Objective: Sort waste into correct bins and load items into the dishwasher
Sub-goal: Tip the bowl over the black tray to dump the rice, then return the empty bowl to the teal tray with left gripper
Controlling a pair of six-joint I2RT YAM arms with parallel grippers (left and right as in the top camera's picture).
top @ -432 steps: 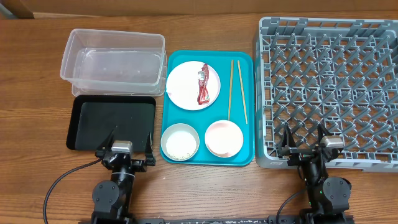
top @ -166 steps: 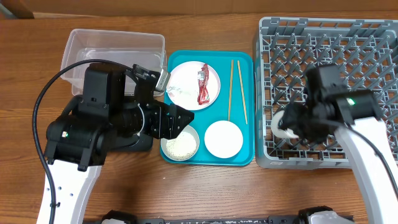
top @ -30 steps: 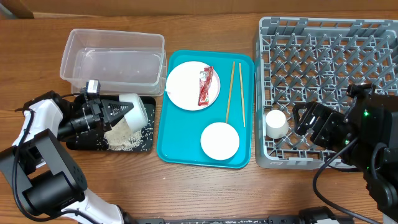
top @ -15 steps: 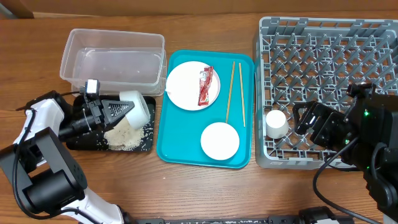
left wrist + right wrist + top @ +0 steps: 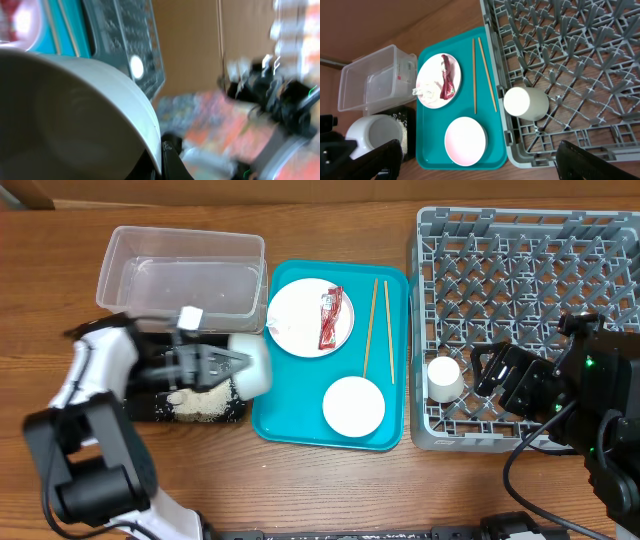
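I should turn the white-grey bowl [image 5: 254,366] upright in my left gripper next. Then I should lower it onto the bare part of the teal tray beside the pink bowl [image 5: 353,405].
My left gripper [image 5: 233,361] is shut on the rim of the white-grey bowl [image 5: 254,366], held on its side over the gap between the black tray [image 5: 140,402] and the teal tray. The bowl [image 5: 75,115] fills the lower left of the left wrist view, its rim pinched between the fingers [image 5: 169,161]. Loose rice [image 5: 205,402] lies on the black tray. The plate [image 5: 300,320] carries the red wrapper [image 5: 330,317] and a tissue wad [image 5: 422,92]. Chopsticks [image 5: 370,330] and the pink bowl [image 5: 353,405] lie on the teal tray. My right gripper [image 5: 500,375] hangs open over the rack [image 5: 530,280], beside the white cup [image 5: 443,378].
The clear tub [image 5: 180,275] stands behind the black tray. The teal serving tray [image 5: 395,435] sits between the bins and the rack. Bare wooden table [image 5: 330,490] runs along the front edge.
My left gripper has swung right with the white-grey bowl, from above the rice on the black tray to the teal tray's left edge. The right arm has stayed still.
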